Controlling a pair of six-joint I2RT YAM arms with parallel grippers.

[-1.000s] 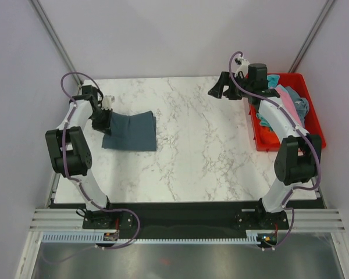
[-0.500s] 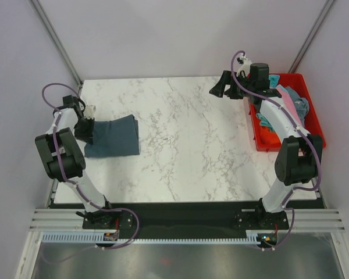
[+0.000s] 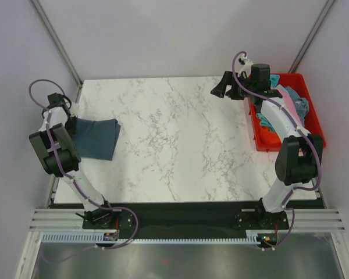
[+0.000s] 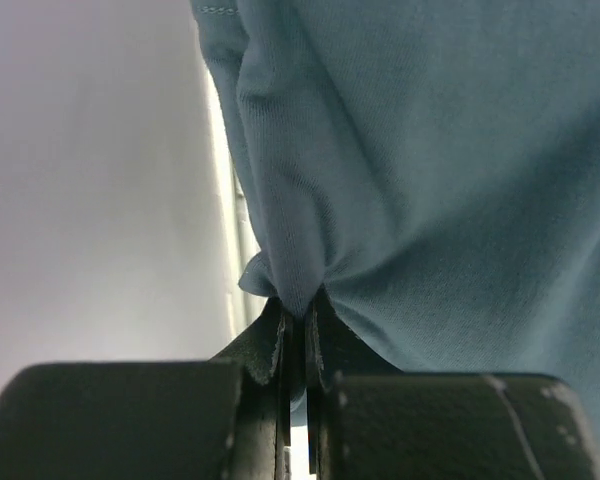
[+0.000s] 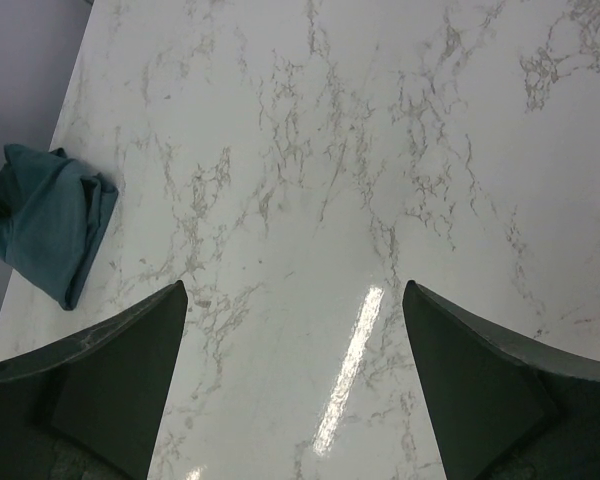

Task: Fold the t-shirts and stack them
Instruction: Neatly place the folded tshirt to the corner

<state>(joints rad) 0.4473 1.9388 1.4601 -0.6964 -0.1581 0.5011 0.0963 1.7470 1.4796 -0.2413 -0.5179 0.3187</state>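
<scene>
The table edge by the grey wall (image 4: 241, 220) lies left of my left gripper in its wrist view, so the gripper needs to drag the shirt's pinched fold toward it and release.
A folded dark slate-blue t-shirt (image 3: 96, 138) lies at the table's left edge. My left gripper (image 3: 70, 119) is at its far-left corner, shut on a pinched fold of the cloth. In the left wrist view the shirt (image 4: 430, 180) fills the middle and right of the frame, and the fabric bunches into the closed jaws. My right gripper (image 3: 221, 88) hovers open over the back right of the table, holding nothing. In the right wrist view the right gripper (image 5: 294, 288) has bare marble between its fingers, and the shirt (image 5: 50, 220) shows far to the left. A pink t-shirt (image 3: 288, 99) and a teal t-shirt (image 3: 302, 106) lie in the bin.
A red plastic bin (image 3: 295, 76) stands at the table's right edge, beside and behind the right arm. The white marble table (image 3: 180, 139) spans the area between the arms. A grey wall (image 4: 90, 180) runs close along the table's left edge.
My left gripper has pulled the folded slate-blue shirt leftward across the table to its left edge. The right arm has stayed still and open.
</scene>
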